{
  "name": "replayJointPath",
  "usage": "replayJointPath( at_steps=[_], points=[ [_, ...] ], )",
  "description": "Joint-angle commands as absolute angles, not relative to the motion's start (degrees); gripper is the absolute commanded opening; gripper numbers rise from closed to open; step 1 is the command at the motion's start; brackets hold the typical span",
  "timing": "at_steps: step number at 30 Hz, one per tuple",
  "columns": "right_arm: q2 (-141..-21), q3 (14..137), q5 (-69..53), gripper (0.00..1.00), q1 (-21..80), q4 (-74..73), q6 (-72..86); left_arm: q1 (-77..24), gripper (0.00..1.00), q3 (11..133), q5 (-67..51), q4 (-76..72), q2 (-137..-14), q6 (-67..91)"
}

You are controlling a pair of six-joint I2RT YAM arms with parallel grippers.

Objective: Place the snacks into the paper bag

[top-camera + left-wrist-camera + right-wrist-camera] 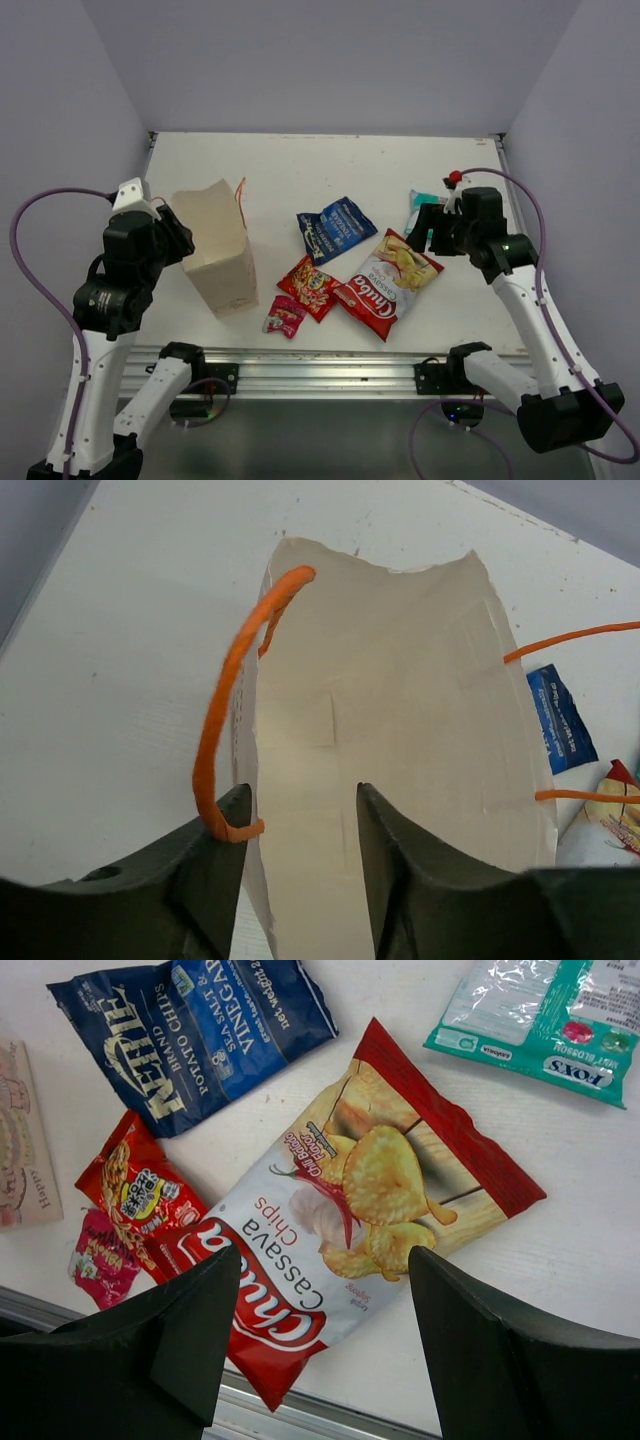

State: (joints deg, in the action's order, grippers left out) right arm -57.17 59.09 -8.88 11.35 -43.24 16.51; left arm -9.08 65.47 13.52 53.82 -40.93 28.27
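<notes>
Next, my open right gripper goes left in the top view and down onto the chip bag's middle [392,273] [328,1240], which lies uncovered below it on that side.
The tan paper bag [215,245] stands upright at the left, its mouth open in the left wrist view [400,710]. My left gripper [178,238] [300,795] is open astride the bag's near wall, with an orange handle [225,690] lying on the left finger. Right of the bag lie the dark blue packet [335,228], the medium red packet [308,285], the small pink packet [284,316], the large red-and-white chip bag [390,283] and the teal-and-white packet [425,205]. My right gripper [430,232] [325,1260] is open and empty above the chip bag [370,1190].
The table's front edge with its metal rail [320,365] runs just below the pink packet and the chip bag's corner. The right wrist view also shows the blue packet [190,1030], the teal packet [545,1010], the red packet [140,1195], the pink packet [100,1260] and the bag's side [25,1150].
</notes>
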Motion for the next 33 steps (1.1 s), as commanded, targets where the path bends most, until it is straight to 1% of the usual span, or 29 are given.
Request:
replayJointPath(
  at_steps=[1,2,12,13,15,16,17,21,24,28,29,33],
  points=[
    [-57.04,57.92,-10.55,0.72,11.69,-42.72,17.58,-9.32,0.48,64.69,13.36,50.54,-41.66,28.92],
    [-57.22,57.48,-10.46,0.72,11.60,-42.63,17.58,-9.32,0.45,64.43,13.62,50.45,-41.83,28.74],
    [-57.74,51.77,-11.42,0.69,12.22,-39.38,18.90,-9.32,0.45,63.11,15.82,50.19,-43.68,27.60],
    [-57.92,51.42,-11.60,0.69,12.39,-39.20,18.98,-9.32,0.35,63.02,16.26,50.19,-43.77,27.42],
    [-58.53,50.28,-12.56,0.67,12.57,-38.41,19.16,-9.32,0.22,62.67,16.35,50.18,-44.21,27.25],
    [-58.71,49.84,-13.09,0.67,12.74,-38.15,19.16,-9.32,0.08,62.32,16.35,50.01,-44.21,27.25],
    [-59.06,49.05,-13.70,0.66,13.18,-37.88,19.25,-9.32,0.01,62.05,16.26,49.84,-44.21,27.16],
    [-61.43,47.11,-12.66,0.66,15.55,-37.09,19.60,-9.32,0.00,61.52,16.26,49.22,-44.30,26.81],
    [-62.31,45.62,-9.15,0.66,17.84,-36.22,19.86,-9.32,0.00,61.35,15.82,48.96,-44.21,25.76],
    [-64.85,45.35,-2.21,0.68,20.91,-34.63,20.92,-9.32,0.00,60.82,13.54,47.64,-43.95,24.26],
    [-65.65,45.35,1.20,0.68,22.05,-34.28,21.27,-9.32,0.00,60.82,13.27,47.55,-43.86,24.00],
    [-69.42,45.00,6.06,0.72,24.43,-30.68,21.80,-9.32,0.00,61.00,12.57,47.29,-43.95,22.94]
  ],
)
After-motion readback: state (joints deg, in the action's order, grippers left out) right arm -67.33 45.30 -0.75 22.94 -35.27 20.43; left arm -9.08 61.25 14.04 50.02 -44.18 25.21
